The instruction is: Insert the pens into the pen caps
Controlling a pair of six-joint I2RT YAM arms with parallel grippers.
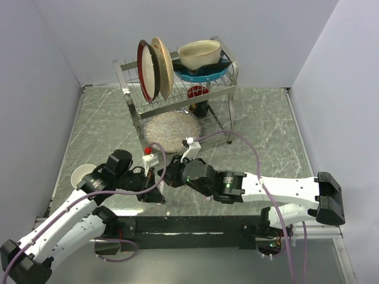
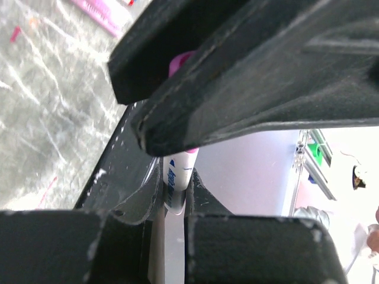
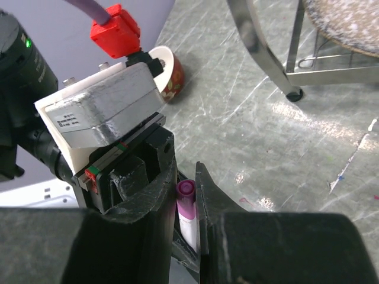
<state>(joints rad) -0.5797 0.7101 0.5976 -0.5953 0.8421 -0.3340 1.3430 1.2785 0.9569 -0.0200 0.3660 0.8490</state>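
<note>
The whitish pen is capped, so my left gripper should next lower to the right in the top view and release it on the tabletop (image 1: pixel 191 200) (image 2: pixel 68 53) beside the pink pen.
A whitish pen with blue print (image 2: pixel 175 184) is pinched between the fingers of my left gripper (image 2: pixel 176 192), which is shut on its barrel. Its other end carries a magenta-pink pen cap (image 3: pixel 187 198), and my right gripper (image 3: pixel 187 188) is shut on that cap. In the left wrist view the right gripper's black fingers (image 2: pixel 249 71) cover most of the cap (image 2: pixel 179 62). In the top view the two grippers meet tip to tip (image 1: pixel 163 178) near the table's front left, and the pen is hidden between them. A pink pen (image 2: pixel 99 13) lies on the table farther off.
A metal dish rack (image 1: pixel 177 97) with plates and a bowl stands at the back, a glittery round plate (image 1: pixel 172 130) under it. Its leg (image 3: pixel 291 89) is close by. A small bowl (image 1: pixel 83 174) sits at the left. Purple cables loop over both arms.
</note>
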